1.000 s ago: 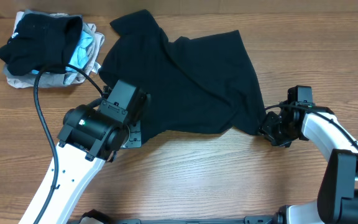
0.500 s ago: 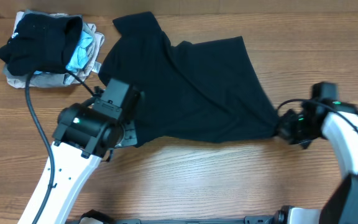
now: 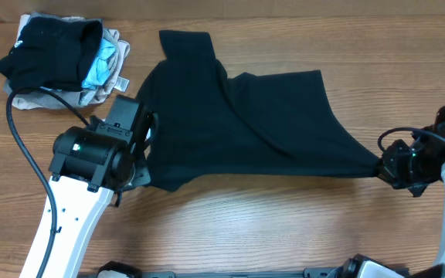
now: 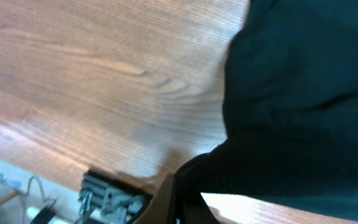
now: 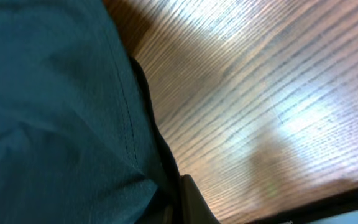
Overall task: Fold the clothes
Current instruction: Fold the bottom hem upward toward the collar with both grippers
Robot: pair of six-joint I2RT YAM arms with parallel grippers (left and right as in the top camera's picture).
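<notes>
The left gripper carries the held edge outward over the shirt's side nearest the pile next and releases it there, since the fabric beyond lies spread flat.
A large black shirt (image 3: 246,123) lies spread across the middle of the wooden table, pulled taut between the two arms. My left gripper (image 3: 141,166) is shut on the shirt's lower left edge (image 4: 253,168). At the far right, my right gripper (image 3: 385,166) is shut on the shirt's stretched right corner (image 5: 73,124). The fabric fills the left half of the right wrist view and the right half of the left wrist view. A pile of folded clothes (image 3: 56,62), black on top of light-blue and beige, sits at the back left.
A black cable (image 3: 22,147) runs from the left arm across the table toward the pile. Bare wood table (image 3: 269,224) lies in front of the shirt. The table's front edge with dark hardware (image 4: 110,199) shows in the left wrist view.
The right gripper closed on the shirt's corner and pulled it far to the right. The left arm shifted left with its edge, so the shirt stretched out flatter and wider.
</notes>
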